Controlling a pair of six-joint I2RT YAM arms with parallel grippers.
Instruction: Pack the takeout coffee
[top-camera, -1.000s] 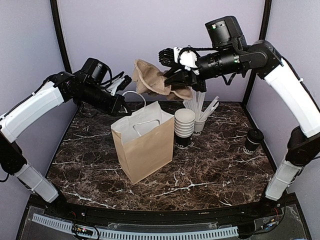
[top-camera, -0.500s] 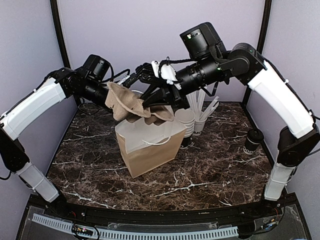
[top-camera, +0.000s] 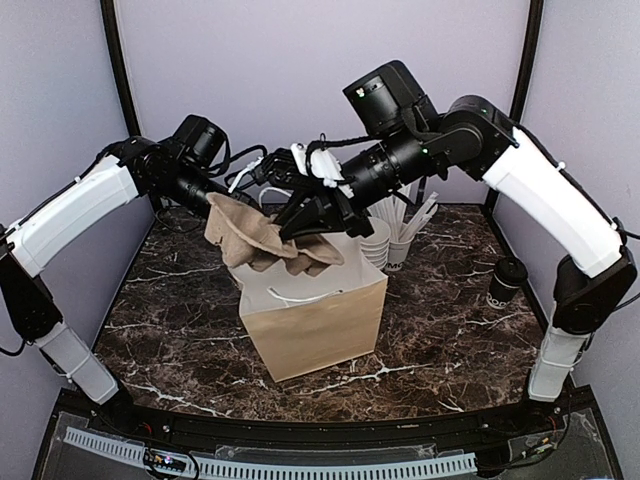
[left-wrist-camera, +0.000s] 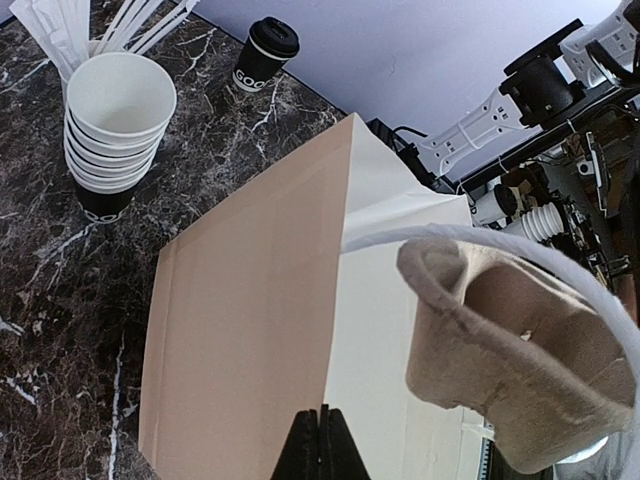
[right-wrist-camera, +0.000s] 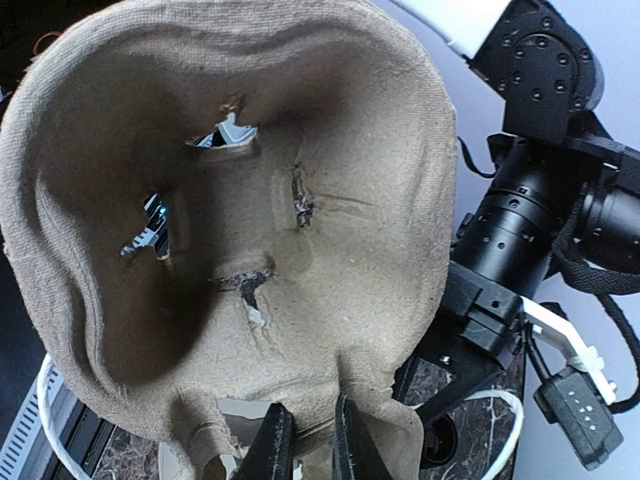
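My right gripper next lowers the carrier (top-camera: 262, 240), still tilted above the bag's rim, down between the bag's white inner sides. Then it lets go, since the bag's opening (top-camera: 314, 281) lies below.
The takeout coffee (top-camera: 506, 281), a black lidded cup, stands alone on the table's right side; it also shows far off in the left wrist view (left-wrist-camera: 268, 54). A brown paper bag (top-camera: 320, 325) with a white inside stands open at the centre. My right gripper (top-camera: 300, 215) is shut on the edge of a brown pulp cup carrier (top-camera: 262, 240), holding it tilted over the bag's mouth. In the right wrist view my right gripper (right-wrist-camera: 305, 440) pinches the carrier (right-wrist-camera: 300, 150). My left gripper (left-wrist-camera: 322, 425) is shut at the bag's (left-wrist-camera: 250, 300) top rim, behind the carrier (left-wrist-camera: 520, 370).
A stack of lidless white cups, black at the bottom (left-wrist-camera: 115, 130), and a white cup of wrapped straws (top-camera: 405, 228) stand behind the bag, right of centre. The two arms cross closely above the bag. Purple walls close in the back and sides.
My right arm has swung left and down, bringing the carrier from above the cups to the bag's mouth. The bag has shifted right and forward and turned. My left gripper is still shut at its rim.
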